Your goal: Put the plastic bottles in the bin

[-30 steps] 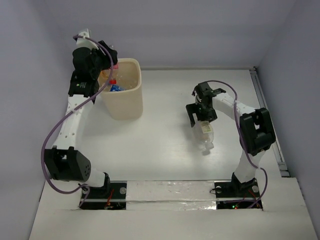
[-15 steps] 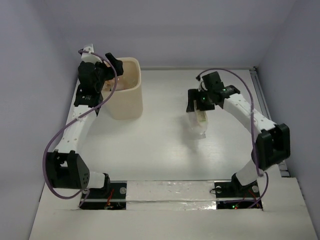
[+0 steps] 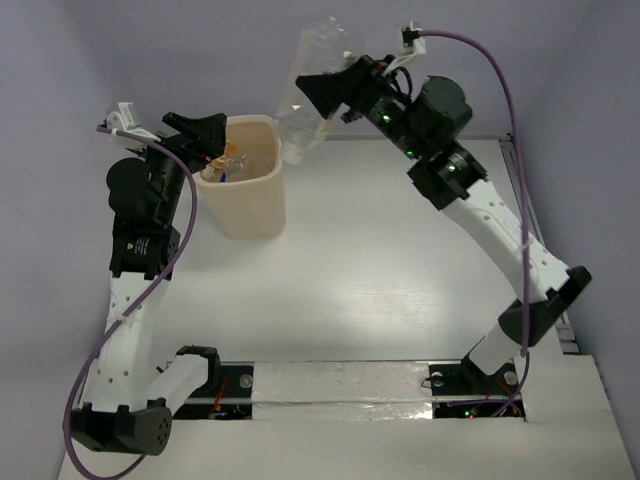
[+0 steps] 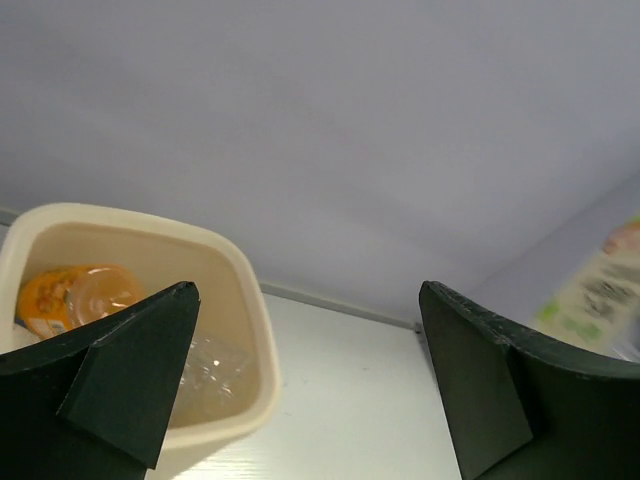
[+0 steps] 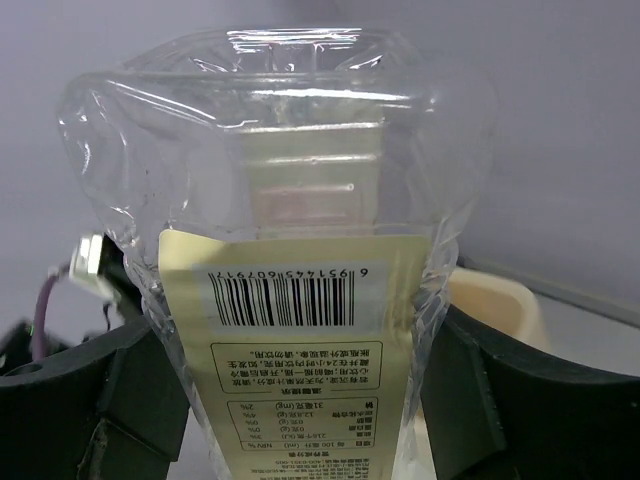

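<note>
The clear bottle with the cream label still hangs beside the bin's rim, so my right gripper needs to move next to the left in the top view and down over the bin's opening [image 3: 250,150] [image 5: 482,308].
The cream bin [image 3: 247,190] stands at the back left of the table. An orange bottle [image 4: 78,297] and a clear bottle [image 4: 205,363] lie inside it. My right gripper [image 3: 322,100] is shut on a clear bottle with a cream label [image 3: 306,90] and holds it high in the air just right of the bin's mouth; the label fills the right wrist view [image 5: 295,350]. My left gripper [image 3: 205,135] is open and empty above the bin's left rim. The bin's rim [image 4: 252,335] shows in the left wrist view.
Purple-grey walls close the back and sides. A metal rail [image 3: 535,230] runs along the table's right edge. The left arm's purple cable [image 3: 180,250] hangs beside the bin.
My right gripper lifted the cream-label bottle off the table and carried it up and left to the bin. My left arm pulled back and rose from the bin's left side.
</note>
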You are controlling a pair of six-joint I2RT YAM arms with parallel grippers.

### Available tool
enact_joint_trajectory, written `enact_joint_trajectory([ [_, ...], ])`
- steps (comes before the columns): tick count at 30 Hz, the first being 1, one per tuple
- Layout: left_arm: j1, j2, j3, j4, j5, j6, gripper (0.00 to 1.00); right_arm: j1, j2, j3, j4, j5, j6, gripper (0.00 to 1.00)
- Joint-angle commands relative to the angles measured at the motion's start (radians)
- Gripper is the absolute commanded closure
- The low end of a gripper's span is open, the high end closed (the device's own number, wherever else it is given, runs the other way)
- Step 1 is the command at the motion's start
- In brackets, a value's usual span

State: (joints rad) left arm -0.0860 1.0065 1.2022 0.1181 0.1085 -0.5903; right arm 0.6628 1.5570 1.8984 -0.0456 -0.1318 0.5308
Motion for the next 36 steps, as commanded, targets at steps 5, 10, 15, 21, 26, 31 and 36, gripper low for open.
enact_joint_trajectory([
  [5,-0.04,-0.104,0.014,-0.13,-0.027,-0.147,0.11,0.126,0.456,0.478,0.192,0.383,0.016,0.35],
  [10,-0.072,-0.134,0.023,-0.179,-0.032,-0.152,0.12,0.146,0.718,0.752,0.143,0.547,-0.055,0.34],
  [15,-0.072,-0.174,-0.03,-0.212,-0.044,-0.144,0.12,0.146,0.768,0.68,0.133,0.615,-0.141,0.32],
  [21,-0.081,-0.18,-0.053,-0.199,-0.056,-0.121,0.12,0.248,0.689,0.404,0.184,0.626,-0.314,0.31],
  [26,-0.092,-0.174,-0.032,-0.202,-0.076,-0.091,0.11,0.287,0.698,0.375,0.134,0.627,-0.408,0.25],
  [31,-0.101,-0.181,-0.033,-0.21,-0.093,-0.072,0.11,0.287,0.669,0.36,0.107,0.627,-0.379,0.0],
  [36,-0.101,-0.155,-0.004,-0.227,-0.11,-0.049,0.1,0.287,0.617,0.432,0.081,0.581,-0.371,0.0],
])
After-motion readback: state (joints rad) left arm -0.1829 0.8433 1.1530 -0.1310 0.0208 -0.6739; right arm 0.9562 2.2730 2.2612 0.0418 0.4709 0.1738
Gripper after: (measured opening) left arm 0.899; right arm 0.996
